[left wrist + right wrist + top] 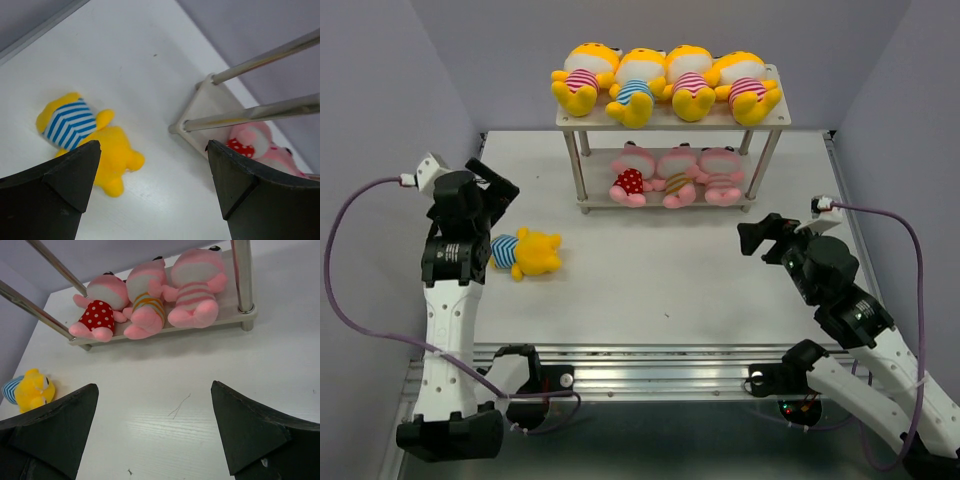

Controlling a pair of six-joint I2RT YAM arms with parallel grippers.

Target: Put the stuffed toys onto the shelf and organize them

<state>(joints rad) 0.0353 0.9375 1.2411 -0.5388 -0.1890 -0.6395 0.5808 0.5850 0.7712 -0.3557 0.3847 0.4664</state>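
Note:
My left gripper will next move down and sideways, past the blue-striped shirt, onto the toy's yellow head (537, 254) (112, 152).
The shelf (570, 118) stands at the back. Several yellow stuffed toys (637, 85) lie in a row on its top board. Three pink ones (677, 180) lie on the lower board (230, 315), the red-dotted one (97, 315) at the left. One yellow toy in a blue-striped shirt (525, 252) lies on the table left of the shelf; it also shows in the left wrist view (107, 145) and the right wrist view (31, 388). My left gripper (498, 192) is open and empty above and beside it (152, 150). My right gripper (760, 235) is open and empty, facing the shelf (154, 387).
The shelf's thin metal legs (260, 112) rise close to the left gripper's right side. Grey walls enclose the white table (660, 290) on the left, back and right. A metal rail (670, 355) runs along the near edge.

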